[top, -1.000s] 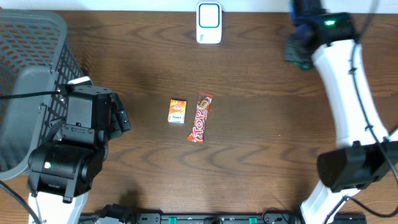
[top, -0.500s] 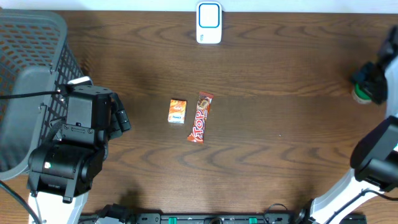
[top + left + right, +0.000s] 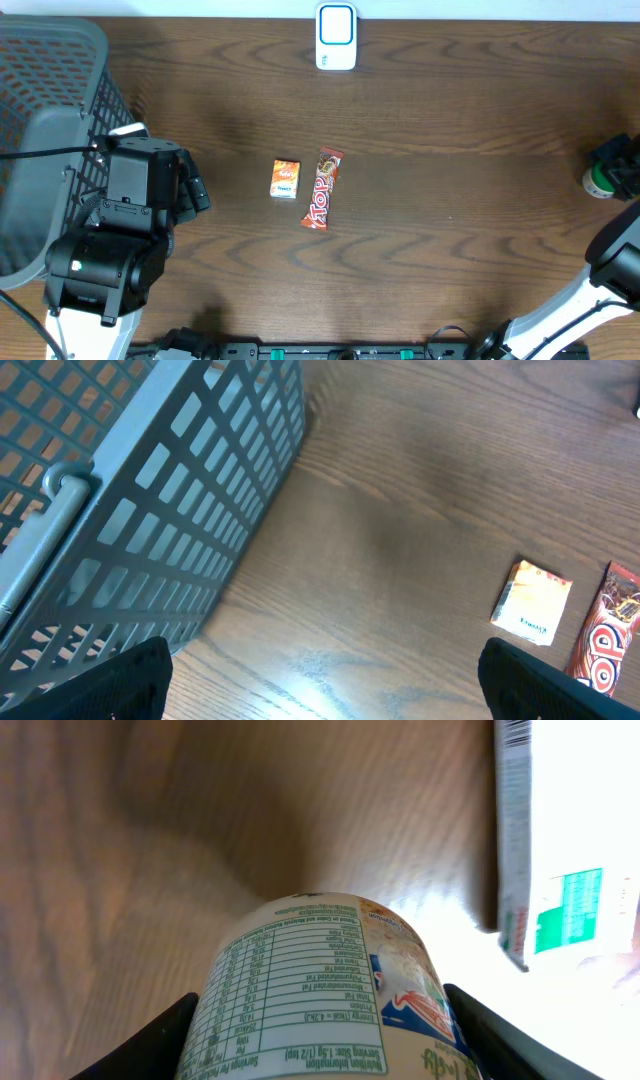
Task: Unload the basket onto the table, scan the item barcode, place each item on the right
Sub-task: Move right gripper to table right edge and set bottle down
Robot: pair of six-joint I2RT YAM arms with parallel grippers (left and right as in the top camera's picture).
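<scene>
The bare wood point(image 3: 588, 203) beside the white carton is an open spot just below the white round container, so my right gripper should move down toward it next and let go of the container.
My right gripper point(image 3: 322, 1055) is shut on a white round container point(image 3: 325, 985) with a green-printed nutrition label, one dark finger against each side. In the overhead view this gripper point(image 3: 612, 170) sits at the table's far right edge, and the container's green and white end point(image 3: 597, 182) shows beside it. The white and blue scanner point(image 3: 336, 36) stands at the back middle of the table. Beside the grey basket point(image 3: 50, 110), my left gripper point(image 3: 320, 685) is open with only bare wood between its fingers.
A small orange box point(image 3: 285, 178) and a red candy bar point(image 3: 322, 188) lie side by side mid-table; both also show in the left wrist view, box point(image 3: 533, 610) and bar point(image 3: 607, 650). A white carton with green print point(image 3: 560, 850) lies just past the held container.
My right arm has swung from the back right of the table, near the scanner's row, out to the right edge and nearer the front, carrying the container. The left arm has not moved.
</scene>
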